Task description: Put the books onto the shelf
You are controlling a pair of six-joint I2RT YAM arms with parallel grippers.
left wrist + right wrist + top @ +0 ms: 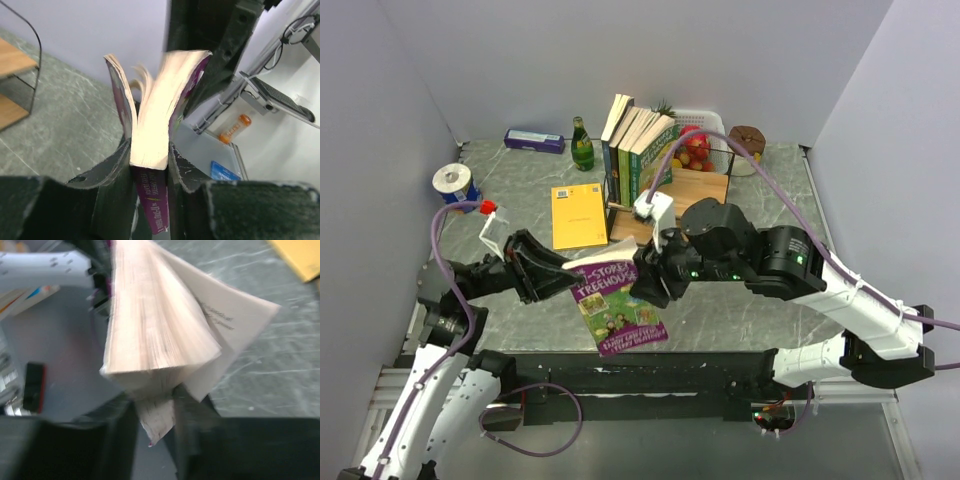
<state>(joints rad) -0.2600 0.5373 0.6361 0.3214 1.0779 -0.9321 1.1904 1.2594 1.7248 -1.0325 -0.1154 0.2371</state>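
The left gripper, turning and moving outward, should carry the paperback [615, 300] to the shelf and release it on the bare board beside the upright books, because that space is free.
A purple cartoon paperback [615, 300] hangs above the table between my two grippers, its pages fanned open. My left gripper [557, 268] is shut on the spine end of this book [155, 115], both fingers [112, 170] pressed against cover and page block. My right gripper [645, 272] pinches the opposite corner of the book [155, 320], and its fingers [192, 410] touch both sides. Behind them the shelf [705, 185] holds several upright books [638, 155]. A yellow book [578, 215] lies flat to the left of the shelf.
A white basket of fruit [705, 135] stands behind the shelf, with a brown object [747, 140] to its right. A green bottle [582, 145], a blue box [534, 141] and a tape roll [451, 180] sit at the back left. Grey walls close in the table.
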